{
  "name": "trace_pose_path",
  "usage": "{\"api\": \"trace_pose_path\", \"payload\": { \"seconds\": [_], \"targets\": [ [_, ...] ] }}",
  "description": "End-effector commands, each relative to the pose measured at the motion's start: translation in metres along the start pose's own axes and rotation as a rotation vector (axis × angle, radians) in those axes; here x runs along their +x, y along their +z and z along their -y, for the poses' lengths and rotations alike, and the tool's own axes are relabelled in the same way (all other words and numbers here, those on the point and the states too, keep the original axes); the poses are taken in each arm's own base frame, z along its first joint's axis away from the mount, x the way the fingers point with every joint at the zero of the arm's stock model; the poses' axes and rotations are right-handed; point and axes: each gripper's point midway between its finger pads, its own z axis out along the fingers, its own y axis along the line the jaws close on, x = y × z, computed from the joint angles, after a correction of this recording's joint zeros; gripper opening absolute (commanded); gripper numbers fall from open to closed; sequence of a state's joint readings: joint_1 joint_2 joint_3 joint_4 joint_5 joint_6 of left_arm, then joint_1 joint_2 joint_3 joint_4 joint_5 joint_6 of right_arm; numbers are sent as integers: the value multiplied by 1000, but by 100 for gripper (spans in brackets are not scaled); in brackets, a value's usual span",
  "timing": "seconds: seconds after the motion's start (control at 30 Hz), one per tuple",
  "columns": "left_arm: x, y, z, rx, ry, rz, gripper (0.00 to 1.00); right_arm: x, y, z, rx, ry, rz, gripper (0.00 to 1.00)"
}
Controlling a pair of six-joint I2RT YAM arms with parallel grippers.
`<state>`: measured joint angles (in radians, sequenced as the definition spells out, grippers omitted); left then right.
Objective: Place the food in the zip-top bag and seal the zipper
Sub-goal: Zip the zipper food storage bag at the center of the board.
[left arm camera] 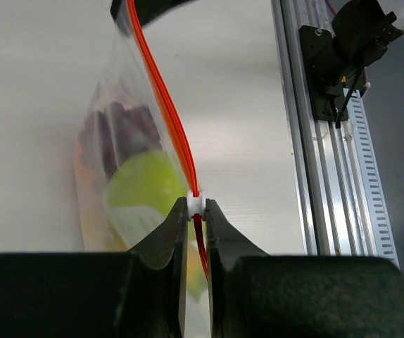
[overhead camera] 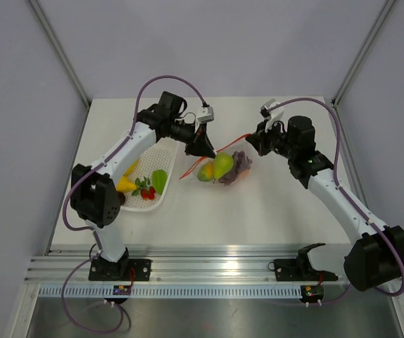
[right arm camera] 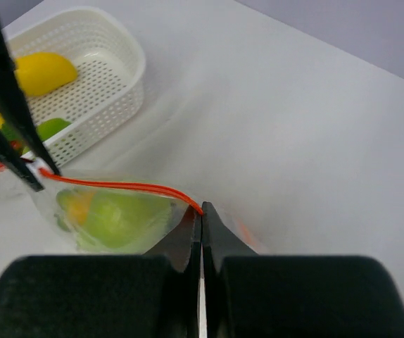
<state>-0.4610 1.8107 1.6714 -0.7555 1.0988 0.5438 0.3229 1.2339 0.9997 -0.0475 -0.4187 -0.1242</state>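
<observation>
The white slider will move next: my left gripper will pull it toward the basket along the red-orange zipper to its end point(overhead camera: 181, 177), then let go of it.
The clear zip-top bag point(overhead camera: 224, 169) lies at mid-table, lifted at its mouth, with a green fruit point(overhead camera: 222, 165) and purple grapes point(overhead camera: 241, 163) inside. Its red-orange zipper point(overhead camera: 216, 151) runs between my two grippers. My left gripper point(overhead camera: 203, 149) is shut on the white slider point(left arm camera: 196, 204) on the zipper point(left arm camera: 168, 109), partway along the strip. My right gripper point(overhead camera: 253, 138) is shut on the bag's corner at the zipper's end point(right arm camera: 196, 205). The bag with the green fruit also shows in the left wrist view point(left arm camera: 140, 189) and the right wrist view point(right arm camera: 114, 215).
A white perforated basket point(overhead camera: 161, 200) stands left of the bag, holding yellow point(overhead camera: 126, 184), green point(overhead camera: 159, 180) and red point(overhead camera: 148, 193) food. It also shows in the right wrist view point(right arm camera: 110, 84). A metal rail point(overhead camera: 209, 271) runs along the near edge.
</observation>
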Motion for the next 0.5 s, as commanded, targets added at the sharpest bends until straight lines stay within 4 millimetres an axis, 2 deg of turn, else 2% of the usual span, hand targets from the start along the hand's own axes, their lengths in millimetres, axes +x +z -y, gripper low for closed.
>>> {"api": "trace_pose_path", "payload": {
  "seconds": [0.0,0.07,0.23,0.47],
  "targets": [
    [-6,-27,15,-62,-38,25,0,-56,-25,64,300,6,185,0],
    [3,-33,10,-99,-59,27,0,-57,-30,77,357,39,189,0],
    [7,-49,10,-154,-75,60,0,-60,-35,93,435,80,199,0],
    [19,-68,3,-200,-132,77,0,-65,-45,105,501,119,232,0]
  ]
}}
